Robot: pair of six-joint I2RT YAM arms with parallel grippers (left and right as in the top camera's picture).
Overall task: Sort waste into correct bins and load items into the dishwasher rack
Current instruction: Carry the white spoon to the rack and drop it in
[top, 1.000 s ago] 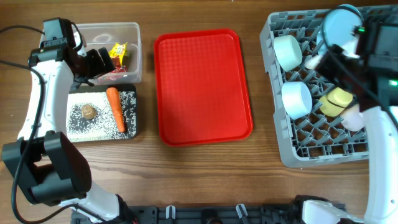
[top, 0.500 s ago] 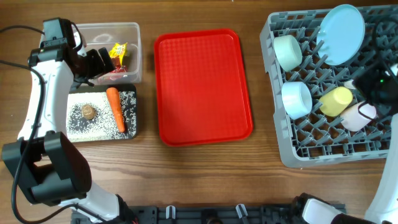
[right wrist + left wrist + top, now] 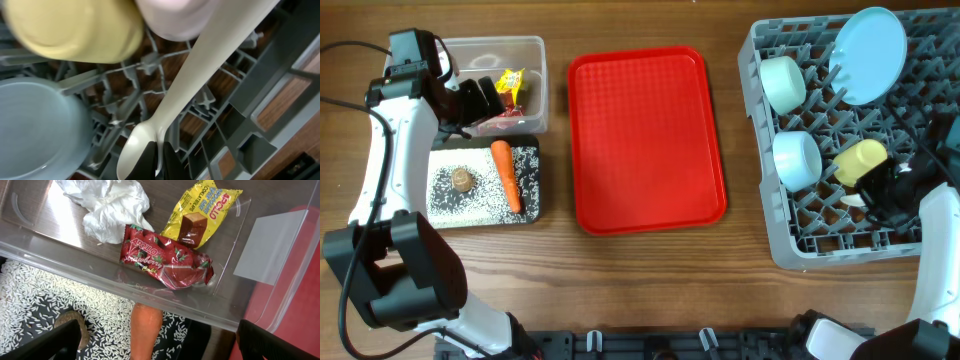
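My right gripper moves back next and releases the white spoon (image 3: pixel 200 85) into the rack's near row (image 3: pixel 198 153), since that row is back of the gripper, along the rack's side.
My left gripper (image 3: pixel 160 349) hangs open over the near wall of the clear tub (image 3: pixel 525 45), holding nothing. In the tub lie a crumpled tissue (image 3: pixel 110 205), a yellow wrapper (image 3: pixel 200 215) and a red wrapper (image 3: pixel 165 260). On the black tray (image 3: pixel 532 148) lie a carrot (image 3: pixel 505 175), a brown lump (image 3: pixel 462 180) and rice grains (image 3: pixel 40 295). My right gripper (image 3: pixel 159 161) is shut on the white spoon (image 3: pixel 200 85), low in the dishwasher rack (image 3: pixel 820 245), beside the yellow cup (image 3: pixel 75 30) and pink cup (image 3: pixel 185 17). The plate (image 3: pixel 868 42) and two bowls (image 3: pixel 783 83) (image 3: pixel 797 158) stand in the rack.
A flat red tray (image 3: pixel 645 140) lies bare between the bins and the rack. The tub and black tray sit one behind the other at the left. Upright pegs fill the rack around my right gripper. Wood table shows along the front.
My right arm has swung from the back of the rack, above the plate, down to its front right by the cups. The pink cup is now covered from overhead. The left arm stayed put.
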